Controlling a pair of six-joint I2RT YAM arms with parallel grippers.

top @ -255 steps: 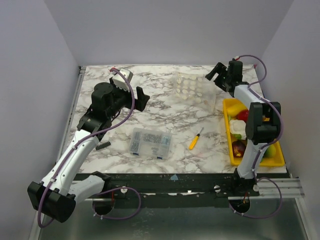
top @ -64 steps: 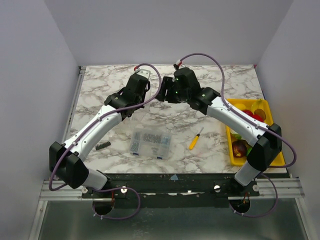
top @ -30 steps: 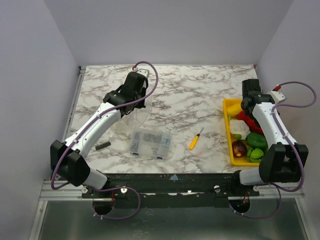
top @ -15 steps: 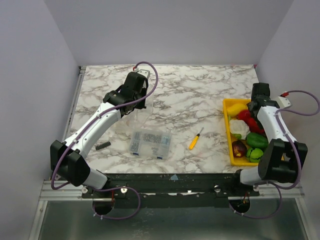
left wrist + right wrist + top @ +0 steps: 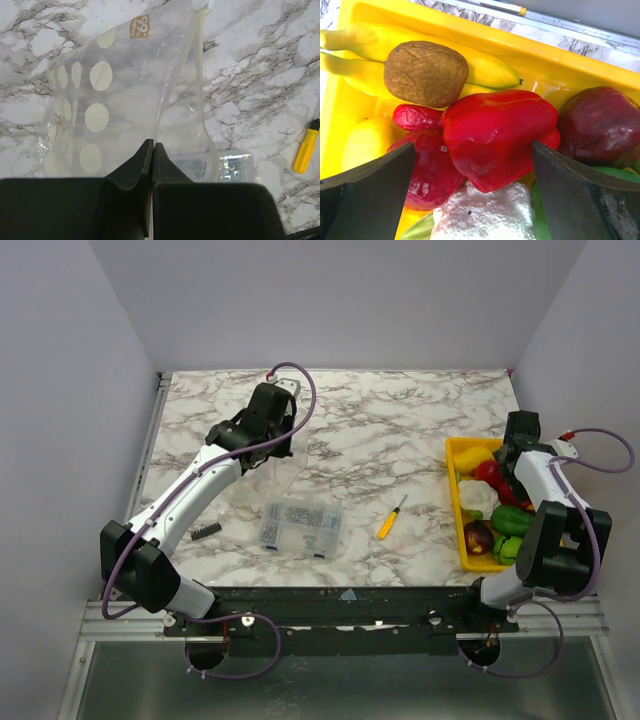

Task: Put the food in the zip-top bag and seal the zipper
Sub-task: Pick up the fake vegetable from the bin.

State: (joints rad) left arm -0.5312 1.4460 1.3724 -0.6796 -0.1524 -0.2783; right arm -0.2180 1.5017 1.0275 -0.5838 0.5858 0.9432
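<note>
The right gripper comes down onto the red pepper (image 5: 500, 130) next and closes its fingers on the pepper's sides.
My left gripper (image 5: 151, 147) is shut on the zip-top bag (image 5: 100, 100), a clear bag with pale dots, and holds it up off the marble at the back left (image 5: 277, 462). The zipper (image 5: 197, 75) runs along the bag's mouth, which gapes a little. The food lies in a yellow tray (image 5: 455, 502) at the right. My right gripper (image 5: 473, 150) hangs open just above it (image 5: 514, 446), with its jaws on either side of a red pepper (image 5: 500, 130). Around the pepper lie a brown potato (image 5: 426, 74), bananas (image 5: 487, 72), a dark red apple (image 5: 600, 125) and a white cauliflower (image 5: 480, 215).
A rigid clear compartment box (image 5: 300, 525) sits near the table's front middle, with a yellow-handled screwdriver (image 5: 391, 518) to its right and a small black part (image 5: 206, 531) to its left. The tray's far rim (image 5: 470, 30) lies close to the table's right edge.
My right arm has shifted right and settled lower over the tray, with its jaws still wide. The left arm now holds the bag, which lay further right before.
</note>
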